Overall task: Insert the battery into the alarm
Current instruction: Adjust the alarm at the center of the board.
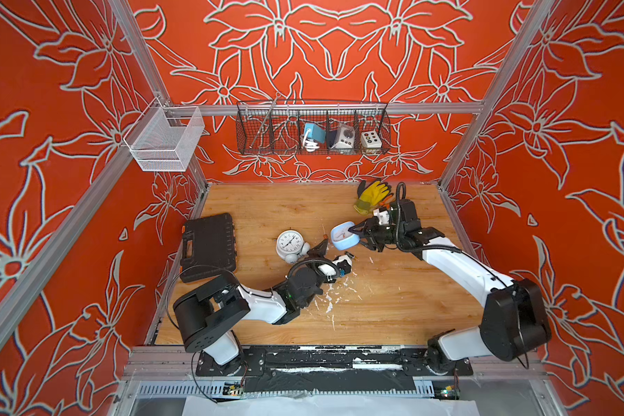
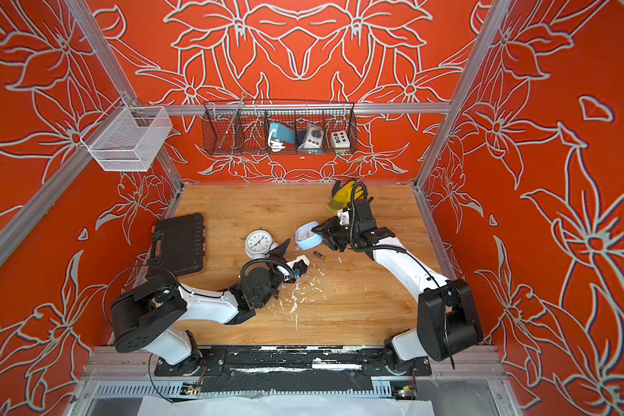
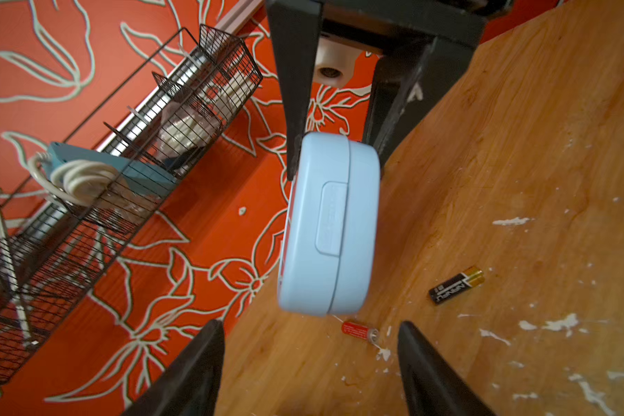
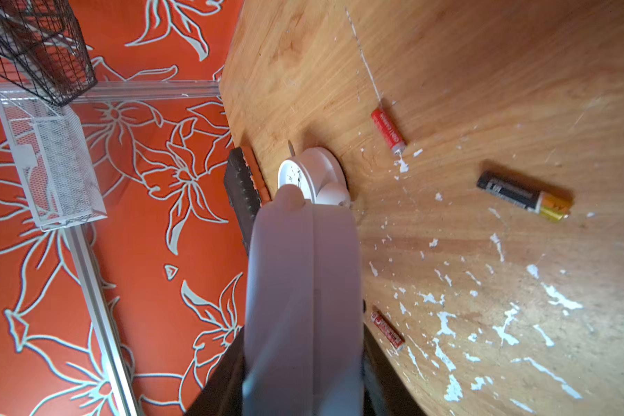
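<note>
My right gripper should carry the light blue alarm [image 1: 344, 236] outward next, then move down and release it on the wood short of the yellow gloves, since that spot is clear of batteries.
My right gripper [image 1: 358, 235] is shut on the light blue alarm [image 1: 344, 236] and holds it above the table. In the left wrist view the alarm [image 3: 330, 223] hangs between the right fingers [image 3: 292, 90] and shows a rectangular panel on its near side. In the right wrist view it [image 4: 303, 288] fills the gap between the jaws. A black and gold battery [image 3: 456, 285] lies on the wood, also in a top view [image 2: 319, 256]. My left gripper [image 3: 310, 326] is open and empty, low over the table in front of the alarm, with a red battery [image 3: 359, 329] lying beyond its fingertips.
A white twin-bell clock [image 1: 289, 243] stands left of the alarm. A black tool case [image 1: 208, 246] lies at the left edge and yellow gloves [image 1: 373, 194] at the back right. Two red batteries [image 4: 389, 131] [image 4: 388, 331] lie on the wood. A wire basket [image 1: 312, 129] hangs on the back wall.
</note>
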Available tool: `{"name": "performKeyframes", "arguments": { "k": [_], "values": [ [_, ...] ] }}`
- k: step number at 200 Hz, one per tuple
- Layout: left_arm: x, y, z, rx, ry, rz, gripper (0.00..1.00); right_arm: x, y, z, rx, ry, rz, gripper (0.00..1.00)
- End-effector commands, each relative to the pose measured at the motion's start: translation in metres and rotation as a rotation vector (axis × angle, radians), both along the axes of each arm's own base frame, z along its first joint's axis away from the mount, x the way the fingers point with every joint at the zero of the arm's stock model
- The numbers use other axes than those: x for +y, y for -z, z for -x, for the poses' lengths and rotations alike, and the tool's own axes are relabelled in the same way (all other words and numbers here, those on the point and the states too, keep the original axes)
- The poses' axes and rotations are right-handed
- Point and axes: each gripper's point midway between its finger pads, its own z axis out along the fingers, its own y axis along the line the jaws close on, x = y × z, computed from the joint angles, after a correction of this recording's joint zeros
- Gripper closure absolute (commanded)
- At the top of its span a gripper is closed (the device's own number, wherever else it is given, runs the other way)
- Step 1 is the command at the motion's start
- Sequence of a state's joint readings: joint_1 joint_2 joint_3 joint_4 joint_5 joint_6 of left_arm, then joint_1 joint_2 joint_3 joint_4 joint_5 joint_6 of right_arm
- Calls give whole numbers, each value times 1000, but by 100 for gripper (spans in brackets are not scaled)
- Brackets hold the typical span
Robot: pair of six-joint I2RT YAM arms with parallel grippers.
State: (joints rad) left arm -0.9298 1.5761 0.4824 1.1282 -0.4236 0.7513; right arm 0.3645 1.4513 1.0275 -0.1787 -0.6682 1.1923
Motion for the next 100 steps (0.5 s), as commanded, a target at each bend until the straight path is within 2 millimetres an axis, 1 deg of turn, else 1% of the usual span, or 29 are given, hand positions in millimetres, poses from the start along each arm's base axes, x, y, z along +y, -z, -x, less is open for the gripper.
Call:
{"name": "performKeyframes", "arguments": {
  "k": [1,19,25,45,65,77,100],
  "values": [
    [0,-3,11,123,33,197,23,-9,-13,-36,-113,53,23,64],
    [6,3,18,203,38,284,17,-13,-4,-59,-137,58,47,65],
    [7,3,20,231,45,315,16,-15,3,-64,-127,63,67,65],
    [12,5,26,347,61,412,11,-16,15,-87,-153,60,121,64],
    [28,3,27,443,54,538,9,-13,29,-108,-157,53,142,63],
    [39,2,24,495,43,606,8,-8,36,-119,-153,47,133,63],
    [58,4,11,621,-4,725,4,1,48,-137,-150,33,114,62]
  ]
}}
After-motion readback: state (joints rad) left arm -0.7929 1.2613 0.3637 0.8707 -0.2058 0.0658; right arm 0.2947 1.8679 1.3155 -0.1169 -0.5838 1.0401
